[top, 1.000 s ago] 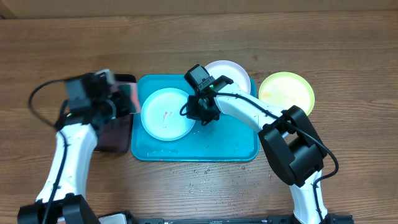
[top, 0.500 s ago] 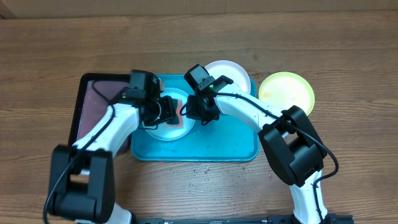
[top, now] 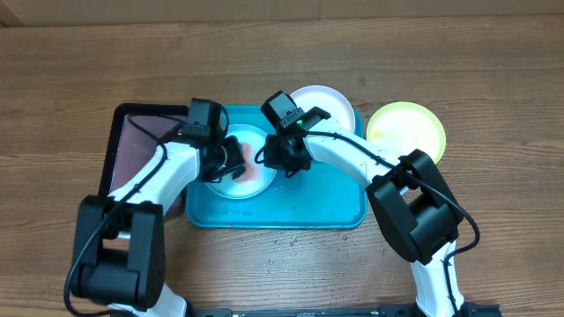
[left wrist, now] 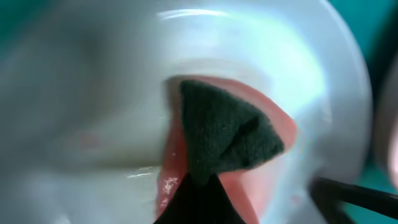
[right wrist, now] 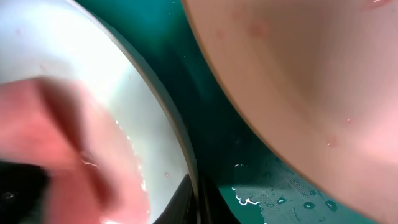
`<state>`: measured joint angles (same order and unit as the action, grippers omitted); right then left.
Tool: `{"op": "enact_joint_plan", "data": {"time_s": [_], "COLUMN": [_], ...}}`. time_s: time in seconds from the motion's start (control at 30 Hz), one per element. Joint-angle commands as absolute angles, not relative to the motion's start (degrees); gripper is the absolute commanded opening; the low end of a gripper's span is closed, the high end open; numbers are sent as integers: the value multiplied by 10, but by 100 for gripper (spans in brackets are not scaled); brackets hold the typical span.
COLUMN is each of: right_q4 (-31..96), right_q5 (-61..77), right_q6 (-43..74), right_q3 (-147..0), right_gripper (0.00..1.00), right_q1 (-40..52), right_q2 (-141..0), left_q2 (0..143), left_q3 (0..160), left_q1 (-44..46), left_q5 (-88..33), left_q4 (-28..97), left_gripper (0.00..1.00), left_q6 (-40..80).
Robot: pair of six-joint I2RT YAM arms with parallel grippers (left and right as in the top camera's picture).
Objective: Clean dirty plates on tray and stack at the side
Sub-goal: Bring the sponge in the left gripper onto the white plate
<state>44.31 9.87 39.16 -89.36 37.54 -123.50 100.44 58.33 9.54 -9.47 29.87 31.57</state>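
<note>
My left gripper rises off the plate next, swings to the black tray and lowers to release the pink sponge on its pinkish inside, where free space shows.
The light cyan plate [top: 220,187] lies on the left half of the turquoise tray [top: 317,198]. My left gripper [top: 234,160] is shut on a pink sponge with a dark green scouring face [left wrist: 224,137] and presses it on the plate [left wrist: 93,93]. My right gripper [top: 280,160] is shut on the plate's right rim [right wrist: 194,186]. The sponge is a pink blur in the right wrist view [right wrist: 62,143]. The white plate [top: 333,104] rests at the tray's back right rim. The yellow-green plate [top: 407,132] lies on the table to the right of the tray.
A black tray with a pinkish inside [top: 132,141] sits left of the turquoise tray, under my left arm. Water drops lie on the turquoise tray [right wrist: 286,186] and on the table in front of it [top: 286,242].
My left arm swung from over the black tray onto the cyan plate with the sponge, then shifted it slightly on the plate. My right arm has not moved.
</note>
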Motion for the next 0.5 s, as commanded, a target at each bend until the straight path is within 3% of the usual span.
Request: {"op": "enact_joint_plan", "data": {"time_s": [0.0, 0.17, 0.37, 0.47], "right_q4": [441, 440, 440, 440], "right_q5": [92, 92, 92, 92], "right_q6": [390, 390, 390, 390], "right_q3": [-901, -901, -901, -901], "right_gripper": [4, 4, 4, 4], "right_q1": [373, 373, 373, 373], "right_q2": [-1237, -1237, -1237, -1237], "left_q2": [974, 954, 953, 954], "left_q3": [592, 592, 592, 591], "left_q1": [85, 86, 92, 103], "left_q5": [6, -35, -193, -191], "left_q4": [313, 312, 273, 270], "left_gripper": [4, 4, 4, 4], "left_q6": [296, 293, 262, 262]}}
